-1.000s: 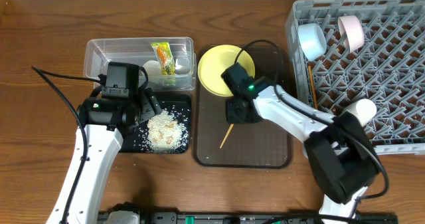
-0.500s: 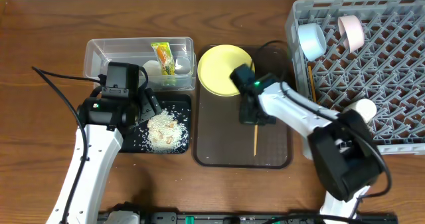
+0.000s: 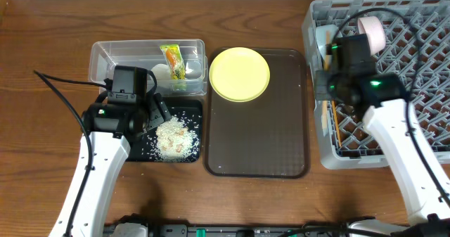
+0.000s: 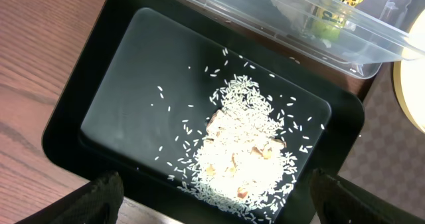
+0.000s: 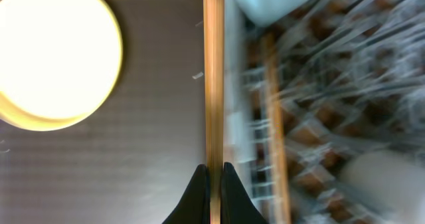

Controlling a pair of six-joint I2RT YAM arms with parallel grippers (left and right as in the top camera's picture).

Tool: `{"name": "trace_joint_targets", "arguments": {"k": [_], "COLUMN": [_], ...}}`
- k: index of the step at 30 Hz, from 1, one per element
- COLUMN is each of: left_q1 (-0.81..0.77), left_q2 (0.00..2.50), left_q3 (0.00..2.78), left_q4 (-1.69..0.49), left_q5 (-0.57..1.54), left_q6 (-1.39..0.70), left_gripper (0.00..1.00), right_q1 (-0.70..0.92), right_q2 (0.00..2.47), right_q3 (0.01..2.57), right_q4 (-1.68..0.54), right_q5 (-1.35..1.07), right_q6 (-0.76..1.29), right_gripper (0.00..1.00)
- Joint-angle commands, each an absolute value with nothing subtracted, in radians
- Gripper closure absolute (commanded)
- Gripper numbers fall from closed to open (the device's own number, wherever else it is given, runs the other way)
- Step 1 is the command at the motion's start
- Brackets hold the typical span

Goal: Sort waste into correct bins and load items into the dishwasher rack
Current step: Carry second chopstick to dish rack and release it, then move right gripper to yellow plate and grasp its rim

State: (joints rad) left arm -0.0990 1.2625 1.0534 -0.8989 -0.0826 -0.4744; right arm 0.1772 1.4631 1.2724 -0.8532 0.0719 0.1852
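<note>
My right gripper will lower the held chopstick toward the chopstick inside [image 3: 335, 122] [image 5: 275, 121] next, because the held one is still above the rack's edge by the brown tray.
My right gripper [image 5: 214, 167] [image 3: 329, 89] is shut on a wooden chopstick [image 5: 213, 71] and holds it lengthwise over the left edge of the grey dishwasher rack [image 3: 415, 75]. A second chopstick [image 5: 277, 137] lies inside the rack beside it. The light blue bowl [image 3: 325, 41] is partly hidden by the arm; a pale bowl [image 3: 373, 33] stands in the rack. The yellow plate [image 3: 240, 74] sits on the brown tray [image 3: 256, 138]. My left gripper [image 4: 212, 187] [image 3: 151, 117] is open above the black tray [image 3: 140, 151] with rice scraps [image 3: 172, 137].
The clear tub [image 3: 112, 58] behind the black tray holds the snack wrapper [image 3: 174, 60] and a white tissue [image 3: 162, 71]. The white cup is hidden under the right arm. The brown tray lies between the bins and the rack.
My right gripper lifted the chopstick off the brown tray and carried it right to the rack's left edge. The left arm has not moved.
</note>
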Motion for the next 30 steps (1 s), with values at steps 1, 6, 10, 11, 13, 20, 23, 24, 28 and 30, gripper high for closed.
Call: {"name": "trace_joint_targets", "arguments": {"k": [1, 6, 10, 11, 13, 20, 23, 24, 28, 30], "left_q1": [-0.094, -0.094, -0.094, -0.094, -0.094, -0.094, -0.094, -0.094, -0.094, -0.094], "left_q2": [1.266, 1.266, 1.266, 1.266, 1.266, 1.266, 1.266, 1.266, 1.266, 1.266], "left_q3": [1.051, 1.051, 1.051, 1.051, 1.051, 1.051, 1.051, 1.051, 1.051, 1.051], "left_q4": [-0.904, -0.904, -0.904, -0.904, -0.904, -0.904, -0.904, -0.904, -0.904, -0.904], "left_q5": [-0.098, -0.097, -0.097, -0.097, -0.098, -0.098, -0.098, -0.097, -0.098, -0.098], "left_q6": [-0.477, -0.477, -0.477, -0.477, -0.477, -0.477, -0.477, -0.477, -0.477, -0.477], "left_gripper": [0.09, 0.09, 0.09, 0.09, 0.09, 0.09, 0.09, 0.09, 0.09, 0.09], "right_q1": [0.117, 0.065, 0.066, 0.067, 0.072, 0.121, 0.167, 0.184, 0.265, 0.297], "right_q2": [1.486, 1.552, 1.601, 1.606, 1.604, 1.553, 1.547, 1.551, 1.599, 1.642], "right_q3": [1.280, 1.280, 1.280, 1.280, 1.281, 1.316, 1.316, 1.316, 1.314, 1.314], "right_q4": [-0.862, -0.863, -0.860, -0.860, -0.852, -0.755, -0.698, -0.686, -0.653, -0.641], "right_q5": [0.044, 0.044, 0.033, 0.020, -0.007, -0.039, -0.109, -0.130, -0.119, -0.078], "right_q6": [-0.037, -0.050, -0.051, -0.051, -0.051, -0.045, 0.007, 0.019, 0.101, 0.172], "right_gripper": [0.99, 0.99, 0.95, 0.94, 0.91, 0.62, 0.60, 0.59, 0.54, 0.53]}}
